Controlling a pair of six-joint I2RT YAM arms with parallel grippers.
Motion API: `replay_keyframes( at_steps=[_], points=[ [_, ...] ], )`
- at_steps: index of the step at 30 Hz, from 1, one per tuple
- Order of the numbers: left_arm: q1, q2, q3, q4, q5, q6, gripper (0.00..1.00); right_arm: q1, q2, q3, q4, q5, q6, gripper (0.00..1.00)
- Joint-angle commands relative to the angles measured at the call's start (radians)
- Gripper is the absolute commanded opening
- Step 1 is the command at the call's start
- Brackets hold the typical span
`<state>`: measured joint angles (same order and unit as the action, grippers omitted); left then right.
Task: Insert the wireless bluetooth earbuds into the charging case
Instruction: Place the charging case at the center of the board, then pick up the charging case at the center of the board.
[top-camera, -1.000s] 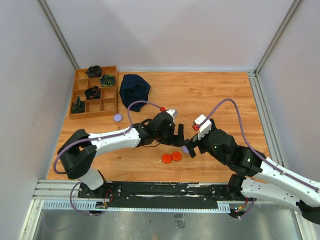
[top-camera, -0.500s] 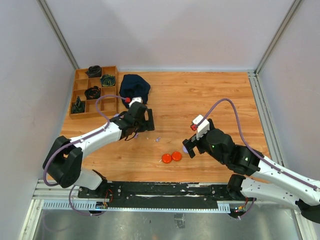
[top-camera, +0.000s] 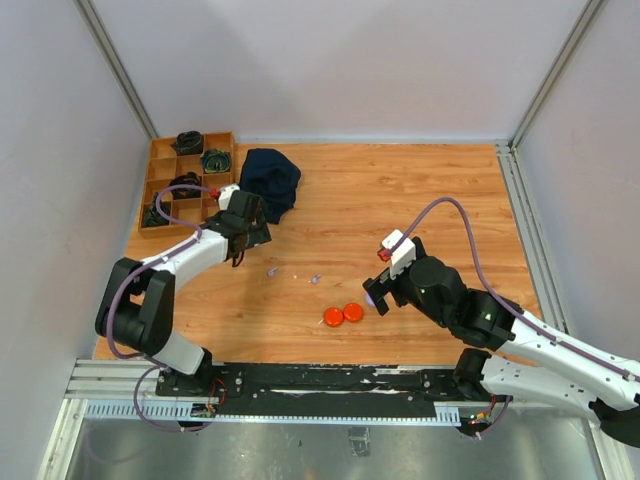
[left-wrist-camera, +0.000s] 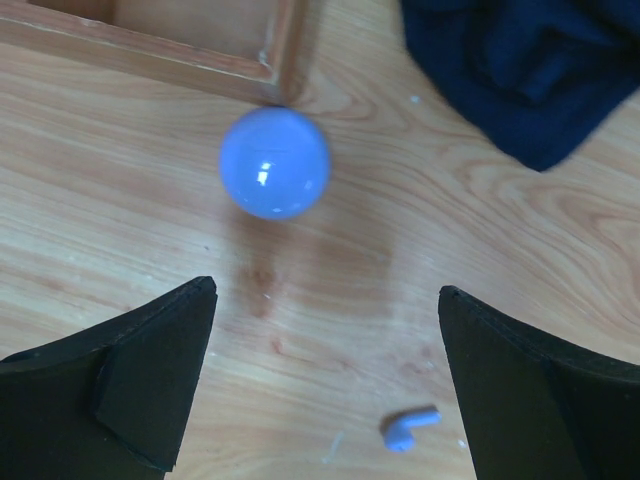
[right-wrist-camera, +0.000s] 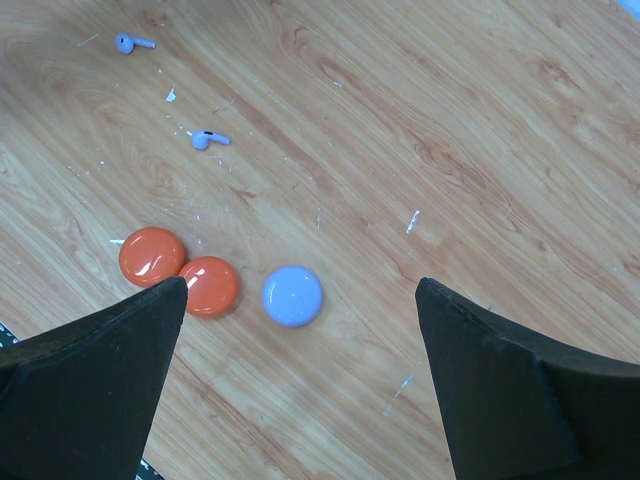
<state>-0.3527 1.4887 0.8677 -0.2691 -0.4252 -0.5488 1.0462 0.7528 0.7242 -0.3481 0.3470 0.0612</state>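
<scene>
The left gripper moves down and outward next and closes on the free sides of the lavender disc (left-wrist-camera: 274, 162) clear of the tray corner, since the disc is below and outward.
Two tiny lavender earbuds (top-camera: 271, 270) (top-camera: 316, 278) lie loose on the wooden table; the right wrist view shows both (right-wrist-camera: 128, 43) (right-wrist-camera: 207, 139). One lies on the table below my left jaws. No orange earbuds show. My left gripper (top-camera: 246, 228) is open and empty, hovering over a lavender disc (left-wrist-camera: 274, 163) by the tray corner. My right gripper (top-camera: 380, 292) is open and empty above another lavender disc (right-wrist-camera: 292, 295). Two orange discs (right-wrist-camera: 152, 256) (right-wrist-camera: 209, 286) touch each other just left of it.
A wooden compartment tray (top-camera: 222, 215) holding dark cables stands at the back left, its corner in the left wrist view (left-wrist-camera: 270, 70). A dark blue cloth (top-camera: 269, 178) lies beside it, also seen by the left wrist (left-wrist-camera: 530, 70). White walls surround the table.
My left arm has swung from the table's middle, beside the right gripper, back left to the tray corner. The two lavender earbuds now lie uncovered. The right arm has barely moved.
</scene>
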Motion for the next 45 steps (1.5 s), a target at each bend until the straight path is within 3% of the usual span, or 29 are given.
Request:
replay_keyframes(
  at_steps=[1, 14, 27, 35, 45],
  points=[
    [0.039, 0.068, 0.042, 0.038, -0.084, 0.022, 0.97, -0.015, 0.002, -0.013, 0.023, -0.006, -0.024, 0.99],
    [0.122, 0.261, 0.13, 0.077, -0.036, 0.034, 0.85, -0.023, 0.026, -0.012, 0.023, -0.014, -0.056, 0.98],
    [0.158, 0.332, 0.169, 0.081, -0.023, 0.026, 0.62, -0.027, 0.036, -0.02, 0.054, -0.061, -0.037, 0.99],
    [0.158, 0.238, 0.098, 0.092, 0.027, -0.016, 0.51, -0.027, 0.053, -0.038, 0.104, -0.1, -0.01, 0.99],
    [0.149, -0.044, -0.086, 0.155, 0.216, -0.18, 0.45, -0.027, 0.109, -0.078, 0.259, -0.19, 0.037, 0.99]
  ],
)
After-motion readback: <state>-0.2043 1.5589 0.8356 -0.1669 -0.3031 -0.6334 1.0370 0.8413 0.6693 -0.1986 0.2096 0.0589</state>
